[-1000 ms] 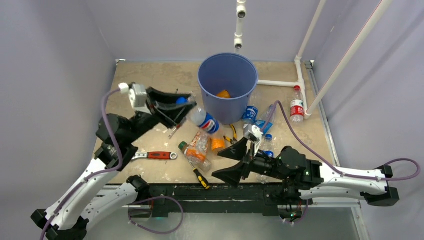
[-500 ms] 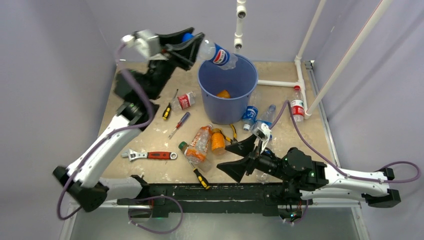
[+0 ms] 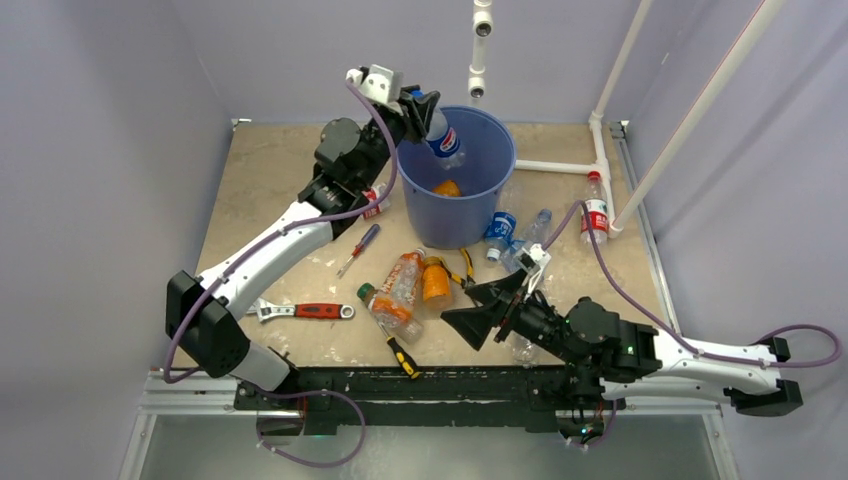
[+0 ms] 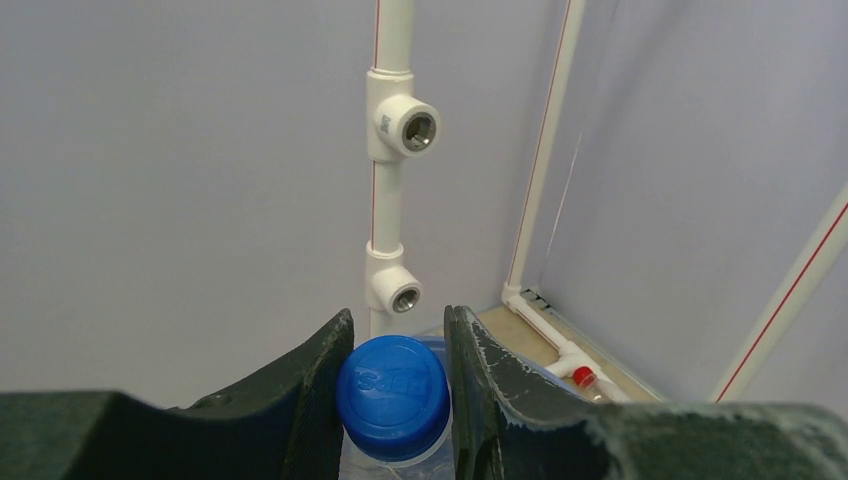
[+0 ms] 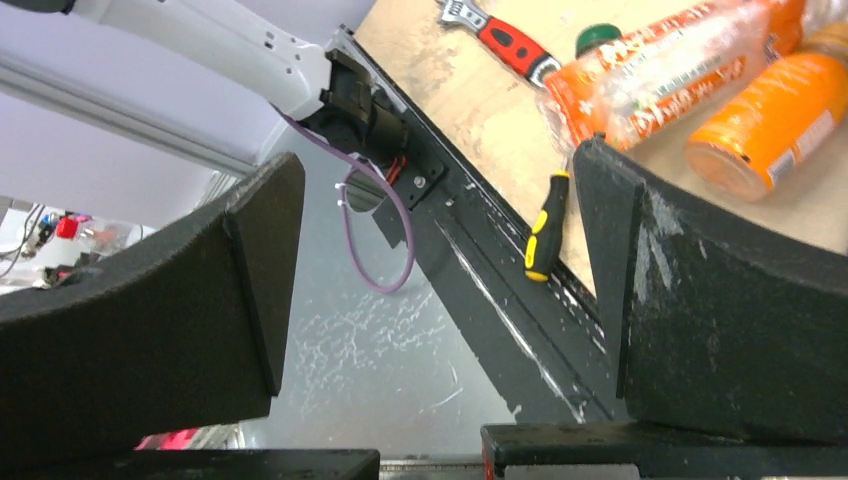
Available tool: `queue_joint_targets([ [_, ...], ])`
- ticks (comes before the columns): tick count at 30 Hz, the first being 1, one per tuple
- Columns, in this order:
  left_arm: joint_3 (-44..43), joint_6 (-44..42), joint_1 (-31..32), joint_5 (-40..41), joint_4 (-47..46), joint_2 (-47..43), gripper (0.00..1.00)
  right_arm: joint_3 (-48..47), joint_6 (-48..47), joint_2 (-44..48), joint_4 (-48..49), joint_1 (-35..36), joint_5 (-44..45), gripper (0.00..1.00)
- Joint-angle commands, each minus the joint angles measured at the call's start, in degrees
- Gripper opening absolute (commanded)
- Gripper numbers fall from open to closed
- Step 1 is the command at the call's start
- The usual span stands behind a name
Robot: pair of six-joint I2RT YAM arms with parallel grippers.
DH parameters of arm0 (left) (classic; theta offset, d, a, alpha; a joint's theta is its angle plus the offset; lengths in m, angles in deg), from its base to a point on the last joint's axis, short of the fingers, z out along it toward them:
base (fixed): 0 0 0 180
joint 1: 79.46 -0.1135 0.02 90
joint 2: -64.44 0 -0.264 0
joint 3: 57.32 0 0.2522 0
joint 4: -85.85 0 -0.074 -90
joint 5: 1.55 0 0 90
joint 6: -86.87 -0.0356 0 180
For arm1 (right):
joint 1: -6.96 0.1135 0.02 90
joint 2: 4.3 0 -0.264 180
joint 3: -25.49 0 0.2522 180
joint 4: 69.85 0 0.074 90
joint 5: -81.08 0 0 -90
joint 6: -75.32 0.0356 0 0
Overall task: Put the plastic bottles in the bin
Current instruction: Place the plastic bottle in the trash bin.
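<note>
The cap of the clear bottle is still by the bin's rim, so my left gripper needs to first move slightly farther over the opening (image 3: 456,156) and then open to get the bottle in.
The blue bin (image 3: 503,139) stands at the back of the table with an orange thing (image 3: 447,187) inside. My left gripper (image 3: 428,108) (image 4: 398,318) is shut on a clear bottle (image 3: 444,141) at its blue cap (image 4: 392,398). It holds the bottle tilted over the bin's left rim. My right gripper (image 3: 460,305) (image 5: 440,160) stands open and empty near the front edge. Two orange bottles (image 3: 401,288) (image 5: 680,60) lie just left of it. Blue-label bottles (image 3: 501,228) lie by the bin, and a red-label bottle (image 3: 594,215) lies at the right.
On the table lie a red wrench (image 3: 305,311), a red screwdriver (image 3: 358,250), a yellow-black screwdriver (image 3: 401,351) (image 5: 545,230) and pliers (image 3: 462,270). White pipes (image 3: 600,150) run along the back right. Another small bottle (image 3: 372,200) lies half hidden under my left arm.
My left arm has swung the blue-capped bottle right, over the bin's rim. My right gripper has shifted slightly right, still open.
</note>
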Motion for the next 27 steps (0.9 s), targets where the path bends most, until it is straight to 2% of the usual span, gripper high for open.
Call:
queue_joint_targets([
  [1, -0.16, -1.10, -0.15, 2.25, -1.31, -2.24, 0.00, 0.04, 3.94, 0.57, -2.77, 0.08, 7.08, 0.98],
  [6, 0.84, 1.88, -0.14, 1.16, -0.30, 0.13, 0.00, -2.18, 9.36, -1.16, -10.05, 0.11, 11.16, 0.99],
  [11, -0.80, 6.70, -0.12, -0.53, 0.92, 3.05, 0.02, -1.84, 11.47, -0.39, -12.80, 0.12, 9.16, 0.99],
  [12, -2.13, 7.49, -0.15, -1.29, 2.71, 3.62, 0.13, -1.80, 11.67, -0.08, -13.49, 0.08, 9.13, 0.99],
  [14, -5.41, 8.62, -0.18, -3.23, 6.34, 4.80, 0.42, -1.30, 11.92, 0.89, -14.10, 0.08, 9.22, 0.99],
  [17, -6.96, 9.06, -0.06, -3.86, 9.42, 4.07, 0.67, 0.73, 12.28, 3.21, -12.85, 0.08, 8.74, 0.99],
  [20, -5.20, 9.39, -0.06, -0.57, 10.37, 0.11, 0.89, 3.10, 12.43, 5.46, -10.79, 0.11, 7.05, 0.99],
  [23, -2.57, 9.39, -0.05, 2.69, 9.98, -5.82, 0.97, 3.89, 14.47, 7.45, -11.35, 0.08, 5.97, 0.99],
  [27, 0.29, 8.27, -0.07, 4.22, 11.43, -14.81, 0.99, 4.01, 17.28, 12.44, -13.02, 0.15, 8.50, 0.99],
])
